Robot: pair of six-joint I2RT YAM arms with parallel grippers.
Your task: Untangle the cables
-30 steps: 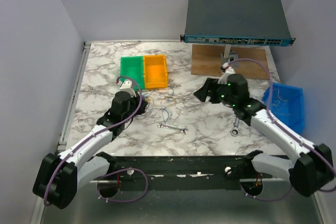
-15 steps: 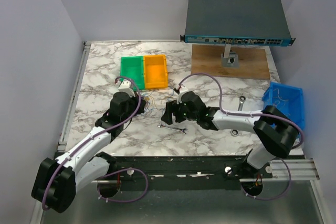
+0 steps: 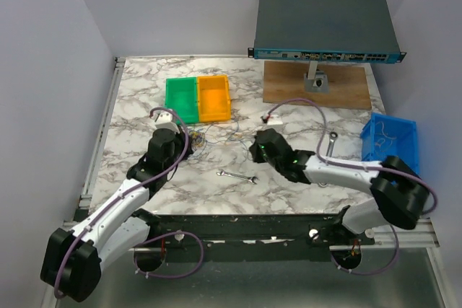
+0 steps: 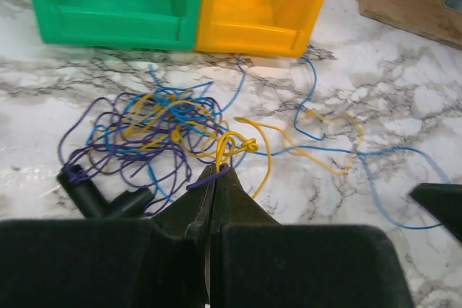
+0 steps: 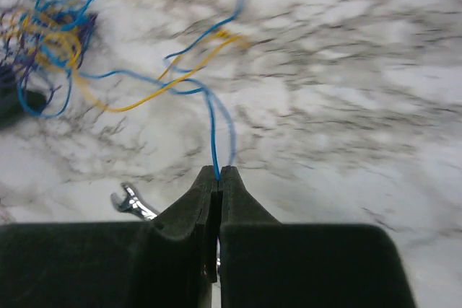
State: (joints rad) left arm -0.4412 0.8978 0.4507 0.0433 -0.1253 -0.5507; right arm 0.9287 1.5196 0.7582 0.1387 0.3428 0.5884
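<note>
My right gripper has its blue piece of cable trailing into the tangle, so it will next pull toward the right in the top view and let go by the wrench (image 3: 331,144) beside the blue bin.
The cables (image 4: 159,128) are a loose tangle of blue, yellow and purple wire on the marble, in front of the bins; in the top view the tangle (image 3: 199,138) lies between the two arms. My left gripper (image 4: 219,171) is shut on a purple and a yellow strand at the tangle's near edge, and it (image 3: 186,139) sits just left of the bundle. My right gripper (image 5: 220,172) is shut on a blue strand (image 5: 212,135) that trails away to the tangle (image 5: 43,41). From above, that gripper (image 3: 254,151) is right of the bundle.
A green bin (image 3: 181,97) and an orange bin (image 3: 214,97) stand behind the tangle. One wrench (image 3: 238,176) lies near the front, another (image 3: 330,142) at the right beside a blue bin (image 3: 390,142). A network switch (image 3: 325,27) overhangs a wooden board (image 3: 289,84).
The right arm swung from the back right to the middle of the table, and its gripper went from open to shut on a blue strand. The left arm shifted slightly left, still shut.
</note>
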